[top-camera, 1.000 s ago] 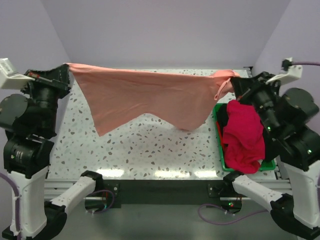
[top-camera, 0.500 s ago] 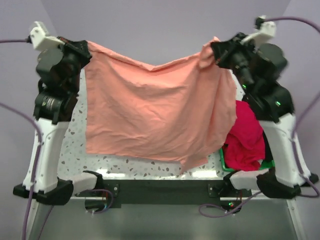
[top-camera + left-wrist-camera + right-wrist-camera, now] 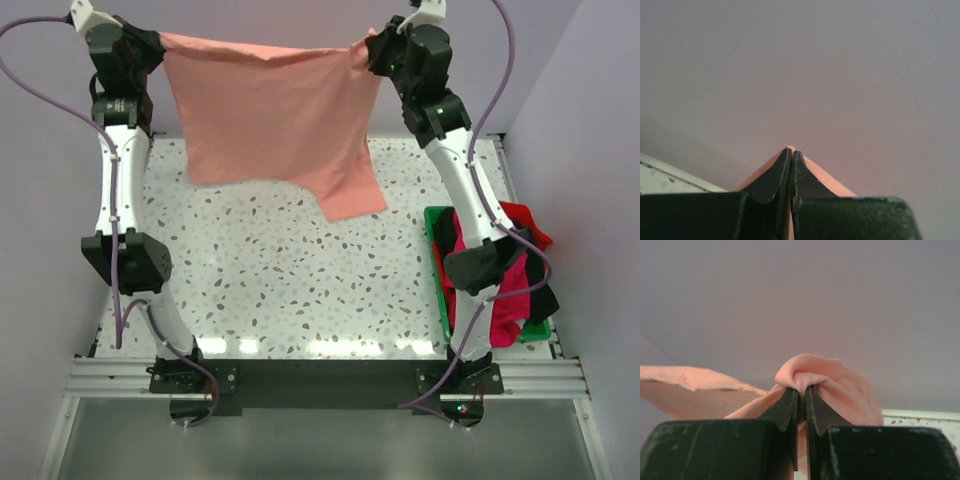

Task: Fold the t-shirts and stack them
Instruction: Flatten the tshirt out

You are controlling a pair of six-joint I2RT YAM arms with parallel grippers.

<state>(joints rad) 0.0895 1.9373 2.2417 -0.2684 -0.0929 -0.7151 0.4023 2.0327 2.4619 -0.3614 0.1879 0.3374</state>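
The robot's right gripper should next go down and backward and release the shirt's corner over the far part of the tabletop (image 3: pixel 406 220), which lies below and back, because the shirt hangs spread.
A salmon-pink t-shirt (image 3: pixel 275 115) hangs spread in the air over the far part of the table, held by its two upper corners. My left gripper (image 3: pixel 160 42) is shut on its left corner; in the left wrist view the black fingertips (image 3: pixel 785 165) pinch a thin edge of pink cloth (image 3: pixel 827 180). My right gripper (image 3: pixel 375 50) is shut on the right corner, where a bunched fold of the cloth (image 3: pixel 825 375) bulges over the fingertips (image 3: pixel 812 400). The shirt's lower right corner droops lowest. A magenta t-shirt (image 3: pixel 505 295) lies heaped with red and black ones in the tray.
A green plastic tray (image 3: pixel 443 290) stands at the table's right edge with the other shirts; a red sleeve (image 3: pixel 522 218) hangs over its far side. The speckled white table (image 3: pixel 300 280) lies below the raised shirt. Both arms stretch high toward the back wall.
Both arms have sunk a little and reached toward the back, holding the salmon-pink shirt clear of the table. The shirt now hangs farther away and a little lower than half a second ago.
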